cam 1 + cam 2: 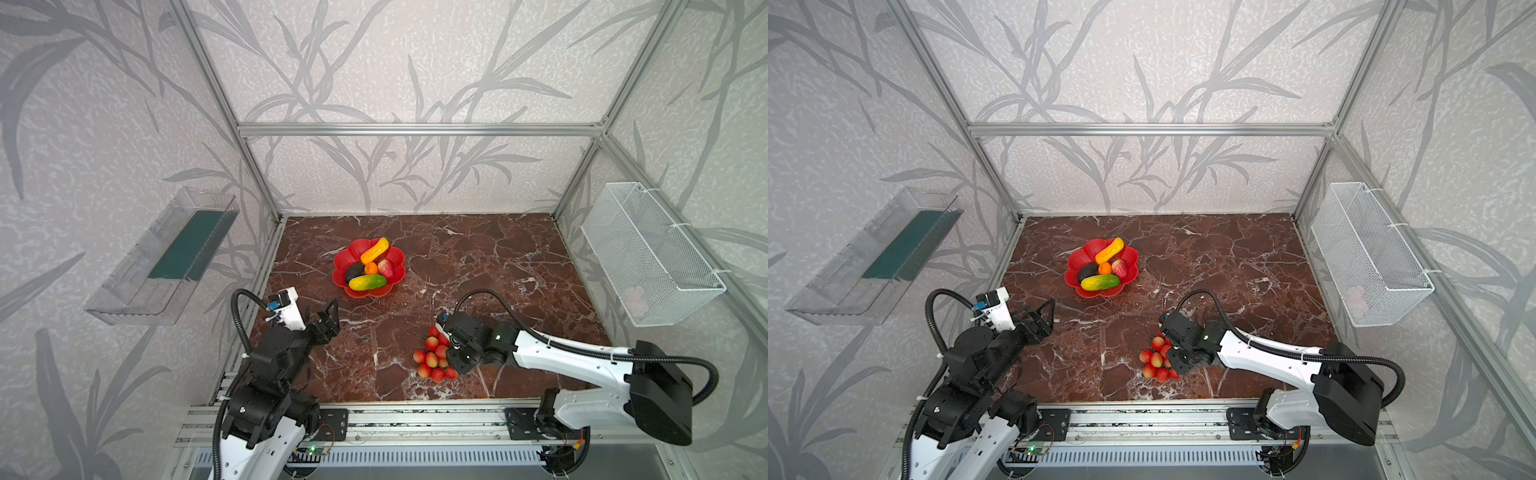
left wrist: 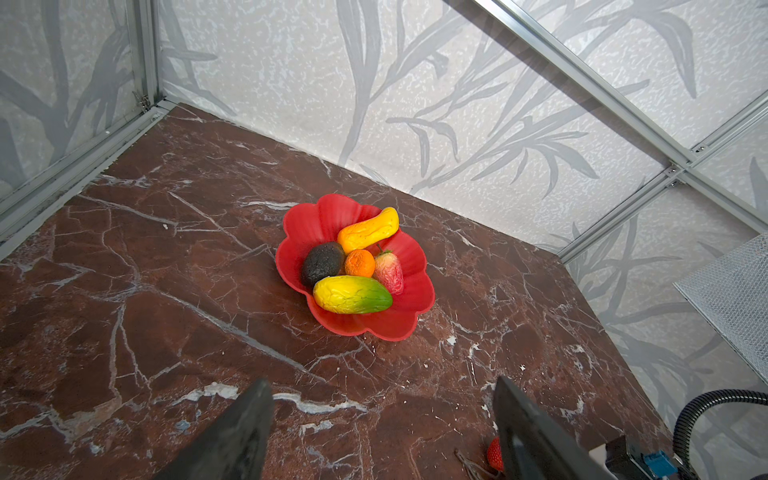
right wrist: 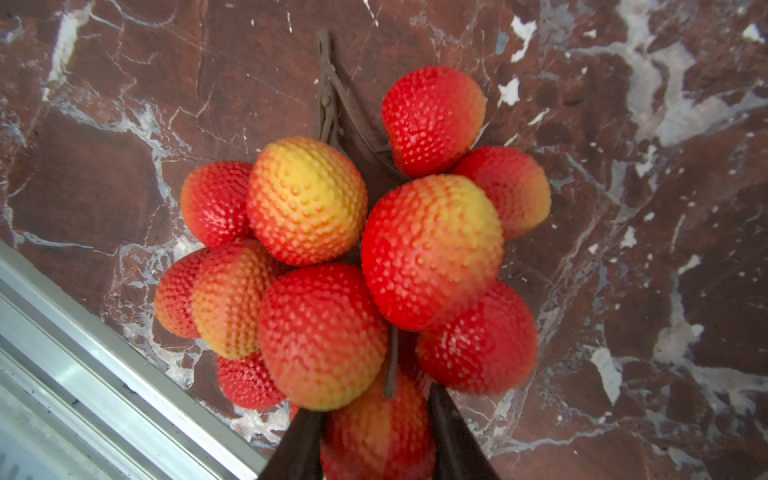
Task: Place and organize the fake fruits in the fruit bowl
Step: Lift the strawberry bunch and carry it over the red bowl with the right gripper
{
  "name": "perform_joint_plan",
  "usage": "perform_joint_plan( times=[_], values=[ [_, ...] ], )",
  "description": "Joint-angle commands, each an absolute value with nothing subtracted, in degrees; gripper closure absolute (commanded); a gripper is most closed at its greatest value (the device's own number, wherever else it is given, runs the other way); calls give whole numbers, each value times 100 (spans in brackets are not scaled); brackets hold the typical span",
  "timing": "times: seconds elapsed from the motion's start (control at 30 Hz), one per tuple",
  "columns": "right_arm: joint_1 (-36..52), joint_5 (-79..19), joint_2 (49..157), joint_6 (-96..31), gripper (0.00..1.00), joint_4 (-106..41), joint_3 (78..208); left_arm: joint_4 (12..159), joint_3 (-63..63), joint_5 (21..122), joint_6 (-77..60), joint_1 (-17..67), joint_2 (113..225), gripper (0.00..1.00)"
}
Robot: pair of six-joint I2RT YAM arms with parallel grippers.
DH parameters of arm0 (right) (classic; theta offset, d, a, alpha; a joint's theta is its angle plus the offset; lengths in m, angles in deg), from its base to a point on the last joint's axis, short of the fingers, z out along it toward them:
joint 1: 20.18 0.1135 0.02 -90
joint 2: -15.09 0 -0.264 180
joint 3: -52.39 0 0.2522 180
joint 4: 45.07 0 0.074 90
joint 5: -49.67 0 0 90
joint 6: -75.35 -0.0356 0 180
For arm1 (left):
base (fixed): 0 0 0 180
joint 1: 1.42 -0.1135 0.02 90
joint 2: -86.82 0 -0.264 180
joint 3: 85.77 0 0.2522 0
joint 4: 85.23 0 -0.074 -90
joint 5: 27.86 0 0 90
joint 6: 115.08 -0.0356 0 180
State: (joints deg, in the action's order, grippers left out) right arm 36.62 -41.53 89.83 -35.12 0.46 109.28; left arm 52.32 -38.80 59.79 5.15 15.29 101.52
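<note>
The bowl with the other fruits is outward of my right gripper, so it will next lift the bunch of red balls, carry it outward over the bowl (image 1: pixel 385 268), lower and release it.
The fruit bowl (image 1: pixel 345 257) (image 1: pixel 1077 259) (image 2: pixel 316 224), a red flower-shaped dish, sits at the table's middle left. In it lie a yellow-orange oblong fruit (image 1: pixel 375 250), a tiny orange (image 1: pixel 370 268), a dark avocado (image 1: pixel 354 272), a red-pink strawberry (image 1: pixel 385 268) and a yellow-green oblong fruit (image 1: pixel 368 282). The bunch of small red balls (image 1: pixel 432 357) (image 1: pixel 1156 359) (image 3: pixel 324 332) lies near the table's front edge. My right gripper (image 1: pixel 448 353) (image 3: pixel 374 415) is down over the bunch, its fingers pressed on either side of one ball. My left gripper (image 1: pixel 322 309) (image 2: pixel 382 386) hangs open and empty, short of the bowl.
A white wire basket (image 1: pixel 648 253) hangs on the right wall and a clear plastic tray (image 1: pixel 162 257) on the left wall. An aluminium rail (image 1: pixel 415 415) (image 3: pixel 104 353) runs along the table's front edge, close beside the bunch.
</note>
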Motion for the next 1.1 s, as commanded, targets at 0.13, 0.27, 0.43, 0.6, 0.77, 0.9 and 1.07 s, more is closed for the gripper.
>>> perform_joint_plan(
  times=[0.13, 0.27, 0.43, 0.6, 0.77, 0.9, 1.07],
  values=[
    [3692, -4180, 8885, -3187, 94, -68, 12084, 5297, -3956, 5836, 606, 1502, 10024, 17],
    [3684, -4297, 9022, -2843, 95, -119, 12854, 5261, -3932, 5828, 596, 1502, 9996, 17],
    [3659, -4336, 9601, -2309, 95, -99, 13967, 5262, -3927, 5774, 577, 1502, 9971, 17],
    [3569, -4285, 10329, -1856, 95, -71, 15119, 5246, -3922, 5770, 579, 1502, 9956, 17],
    [3392, -4172, 11145, -1533, 95, -8, 16181, 5274, -3940, 5697, 602, 1502, 9903, 17],
    [3201, -3949, 11877, -1421, 94, 135, 16897, 5379, -3975, 5645, 617, 1504, 9784, 16],
    [3077, -3831, 12687, -1087, 95, 295, 17713, 5512, -4010, 5638, 700, 1502, 9769, 16]
  ],
)
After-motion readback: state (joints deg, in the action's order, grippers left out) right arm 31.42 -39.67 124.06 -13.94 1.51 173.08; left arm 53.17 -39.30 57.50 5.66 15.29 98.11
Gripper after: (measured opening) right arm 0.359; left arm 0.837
